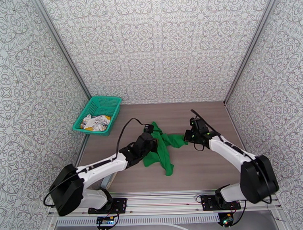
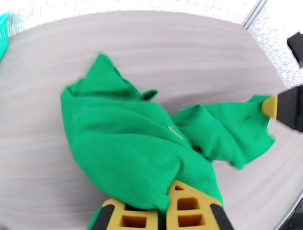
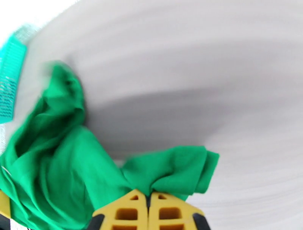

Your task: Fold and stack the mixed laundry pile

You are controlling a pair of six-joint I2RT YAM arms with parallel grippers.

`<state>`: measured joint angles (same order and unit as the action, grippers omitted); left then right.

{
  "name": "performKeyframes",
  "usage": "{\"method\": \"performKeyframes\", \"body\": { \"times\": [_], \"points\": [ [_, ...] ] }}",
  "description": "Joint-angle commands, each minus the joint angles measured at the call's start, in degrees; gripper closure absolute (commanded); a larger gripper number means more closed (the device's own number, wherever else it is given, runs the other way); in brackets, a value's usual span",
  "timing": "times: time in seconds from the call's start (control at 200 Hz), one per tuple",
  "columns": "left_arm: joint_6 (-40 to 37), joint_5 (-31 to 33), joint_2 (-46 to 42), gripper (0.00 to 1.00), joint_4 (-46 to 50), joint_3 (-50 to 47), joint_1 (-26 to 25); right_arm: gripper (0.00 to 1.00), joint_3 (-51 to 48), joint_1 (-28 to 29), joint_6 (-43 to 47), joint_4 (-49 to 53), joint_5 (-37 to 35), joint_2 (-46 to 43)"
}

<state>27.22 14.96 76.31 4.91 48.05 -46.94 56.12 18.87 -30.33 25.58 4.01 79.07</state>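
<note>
Next, my left gripper raises the shirt's pinched side, then lets go of it while still high above the table, because the cloth lies crumpled.
The bright green shirt (image 1: pixel 162 147) lies crumpled in the middle of the table, part of it raised between the two arms. My left gripper (image 1: pixel 152 144) is shut on the shirt's left side; in the left wrist view the cloth (image 2: pixel 128 143) bunches between the yellow fingers (image 2: pixel 185 204). At the right end of the shirt, my right gripper (image 1: pixel 187 137) is shut on a fold of the cloth (image 3: pixel 170 172), pinched between its yellow fingers (image 3: pixel 127 212). The white printed garment (image 1: pixel 95 122) rests inside the basket at the back left.
A teal mesh basket (image 1: pixel 107 103) stands at the back left corner of the table. Patterned walls close the table in on three sides. Bare wood-grain table surface (image 1: pixel 201 167) stretches around the shirt, to the front and right.
</note>
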Motion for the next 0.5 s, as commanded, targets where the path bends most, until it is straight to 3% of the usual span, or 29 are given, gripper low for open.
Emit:
{"method": "performKeyframes", "body": {
  "times": [0.0, 0.23, 0.355, 0.445, 0.495],
  "points": [
    [-4.84, 3.65, -5.33, 1.0, 5.22, 3.91, -0.61, 1.0, 4.95, -1.71, 3.63, 7.96, -4.37, -4.73],
    [-16.27, 5.43, -21.3, 1.0, 9.16, 7.9, -5.94, 1.0, 14.98, -2.61, 8.18, 19.14, -10.63, -17.46],
    [-20.59, 4.6, -25.8, 1.0, 13.97, 13.49, -10.15, 1.0, 19.15, -2.62, 8.45, 24.42, -11.09, -22.66],
    [-17.52, 6.16, -24.04, 1.0, 21.5, 18.43, -8.68, 1.0, 20.27, -2.64, 7.45, 26.95, -10.96, -23.7],
    [-15.14, 2.04, -21.26, 1.0, 26.13, 20.68, -4.24, 1.0, 19.53, -2.61, 6.91, 26.78, -11.04, -22.45]
  ]
}}
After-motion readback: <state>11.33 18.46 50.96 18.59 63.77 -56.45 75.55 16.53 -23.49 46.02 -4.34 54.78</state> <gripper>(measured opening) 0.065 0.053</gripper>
